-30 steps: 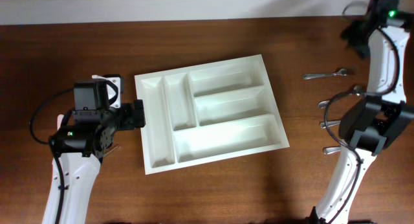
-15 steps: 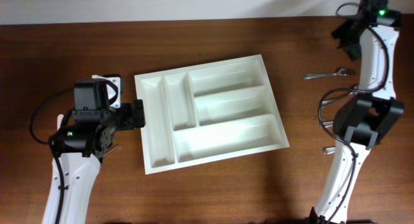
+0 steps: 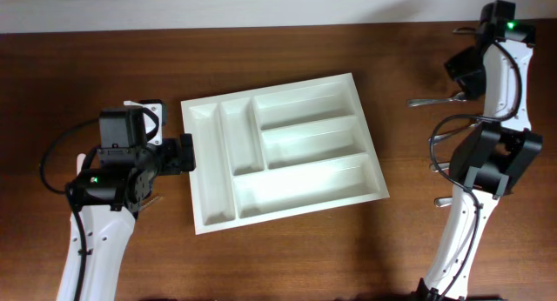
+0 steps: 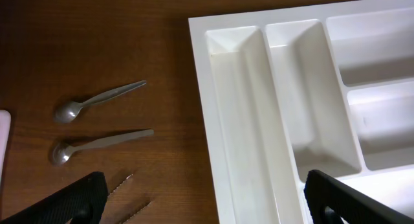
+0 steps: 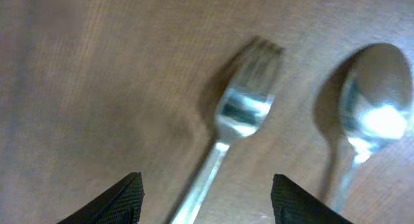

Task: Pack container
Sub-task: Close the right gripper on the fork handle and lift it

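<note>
My right gripper moves down onto the fork's handle just below its head [image 3: 448, 99] [image 5: 209, 168] next.
The container [image 3: 305, 181] is a large white five-compartment cutlery tray at the table's middle, with all its compartments bare. My left gripper [image 3: 184, 153] hovers open at its left edge. In the left wrist view the open gripper [image 4: 204, 210] straddles the tray's left rim [image 4: 239, 120] and bare wood. My right gripper [image 3: 460, 78] is at the far right, just above a fork [image 3: 439, 99]. In the right wrist view the open gripper [image 5: 207, 201] has the fork [image 5: 242, 111] handle between its fingers, with a spoon [image 5: 375, 114] beside it.
Two small spoons [image 4: 97, 98] [image 4: 97, 145] and two serrated knife tips [image 4: 123, 182] lie left of the tray. More cutlery [image 3: 461, 123] lies on the right, partly hidden by my right arm. A white object [image 3: 144, 103] sits behind the left arm.
My right gripper has moved from the far right corner down towards the fork. The left arm and the tray have not moved.
</note>
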Available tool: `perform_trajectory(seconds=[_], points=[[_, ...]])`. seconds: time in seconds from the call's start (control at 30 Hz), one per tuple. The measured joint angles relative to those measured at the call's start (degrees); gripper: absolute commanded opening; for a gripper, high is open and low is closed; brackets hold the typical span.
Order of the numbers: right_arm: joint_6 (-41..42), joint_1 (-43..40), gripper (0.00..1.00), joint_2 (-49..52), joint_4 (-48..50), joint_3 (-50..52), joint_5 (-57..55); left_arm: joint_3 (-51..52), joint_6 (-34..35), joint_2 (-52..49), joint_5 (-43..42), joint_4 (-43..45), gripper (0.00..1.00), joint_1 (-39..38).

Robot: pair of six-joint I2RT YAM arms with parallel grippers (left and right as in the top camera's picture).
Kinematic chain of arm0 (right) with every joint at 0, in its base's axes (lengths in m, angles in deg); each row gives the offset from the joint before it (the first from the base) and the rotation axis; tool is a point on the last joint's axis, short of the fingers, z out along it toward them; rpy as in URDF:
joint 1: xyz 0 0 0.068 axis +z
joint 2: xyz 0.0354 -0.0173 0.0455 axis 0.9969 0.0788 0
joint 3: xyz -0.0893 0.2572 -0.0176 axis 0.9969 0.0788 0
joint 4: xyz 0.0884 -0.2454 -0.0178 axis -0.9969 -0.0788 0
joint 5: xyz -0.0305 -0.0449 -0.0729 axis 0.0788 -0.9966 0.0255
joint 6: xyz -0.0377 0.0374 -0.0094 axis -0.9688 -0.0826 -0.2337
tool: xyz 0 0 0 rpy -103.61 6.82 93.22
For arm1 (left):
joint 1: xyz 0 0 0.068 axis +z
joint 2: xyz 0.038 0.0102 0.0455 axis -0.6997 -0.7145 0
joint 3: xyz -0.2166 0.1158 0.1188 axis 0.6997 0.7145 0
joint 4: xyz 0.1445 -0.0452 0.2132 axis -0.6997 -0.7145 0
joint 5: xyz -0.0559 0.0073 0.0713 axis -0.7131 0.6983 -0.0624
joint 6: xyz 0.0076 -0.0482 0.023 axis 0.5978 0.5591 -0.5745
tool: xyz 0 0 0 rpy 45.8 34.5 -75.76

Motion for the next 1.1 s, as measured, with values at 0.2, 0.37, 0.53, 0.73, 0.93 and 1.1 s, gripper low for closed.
perform_trajectory(seconds=[0.2,0.37,0.53,0.73,0.93,1.1], points=[[1.01,-0.59,0.62,0.22,-1.42,0.0,0.0,0.0,0.0,0.0,0.0,0.0,0.99,0.0],[1.09,-0.57,0.62,1.68,-2.05,0.0,0.02,0.0,0.0,0.0,0.0,-0.02,0.99,0.0],[1.22,-0.57,0.62,2.25,-1.81,0.37,0.0,0.0,0.0,0.0,0.0,0.0,0.99,0.0],[1.25,-0.57,0.62,2.36,-1.51,1.14,0.0,0.0,0.0,0.0,0.0,0.0,0.99,0.0],[1.25,-0.57,0.62,3.08,-1.14,3.78,0.0,0.0,0.0,0.0,0.0,0.0,0.99,0.0],[1.42,-0.57,0.58,3.34,-0.66,4.11,0.17,0.0,0.0,0.0,0.0,0.0,0.99,0.0]])
